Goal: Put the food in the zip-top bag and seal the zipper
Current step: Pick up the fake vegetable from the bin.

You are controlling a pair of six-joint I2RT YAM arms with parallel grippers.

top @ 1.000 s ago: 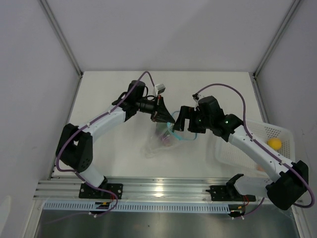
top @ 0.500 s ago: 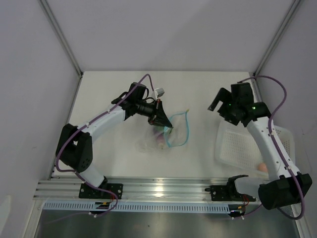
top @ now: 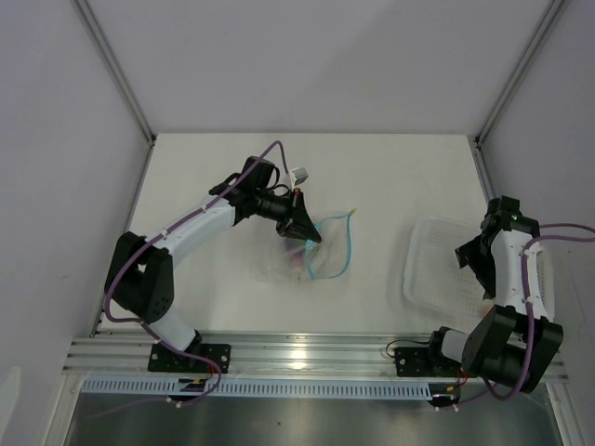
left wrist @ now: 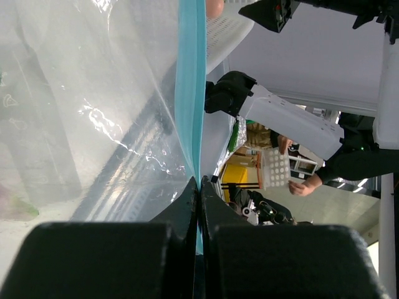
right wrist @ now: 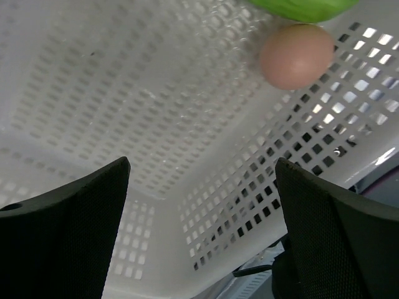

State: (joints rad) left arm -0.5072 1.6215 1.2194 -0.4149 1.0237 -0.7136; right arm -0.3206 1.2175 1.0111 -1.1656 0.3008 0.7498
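My right gripper goes down and toward the right in the wrist view next, around the pinkish egg-shaped piece (right wrist: 297, 57), since the open fingers span only bare basket.
The clear zip-top bag (top: 290, 262) lies slumped on the table at centre, with its light-blue zipper (top: 338, 249) hanging open in a loop. My left gripper (top: 310, 233) is shut on the zipper strip (left wrist: 190, 93) and holds that edge up; its jaws (left wrist: 199, 180) are pressed together on the strip. A small pinkish piece (top: 297, 267) shows inside the bag. My right gripper (top: 471, 256) is open and empty over the white basket (top: 437, 269). In the right wrist view the gripper (right wrist: 202, 163) faces a pinkish piece (right wrist: 297, 55) and a green piece (right wrist: 299, 7) in the basket.
The white perforated basket (right wrist: 124, 93) stands at the right edge of the table, partly under the right arm. White enclosure walls and metal posts close in the table at the back and sides. The aluminium rail with the arm bases runs along the near edge.
My right arm has left the bag's mouth and swung right, to above the basket. The bag has sagged onto the table. My left gripper keeps its hold on the zipper.
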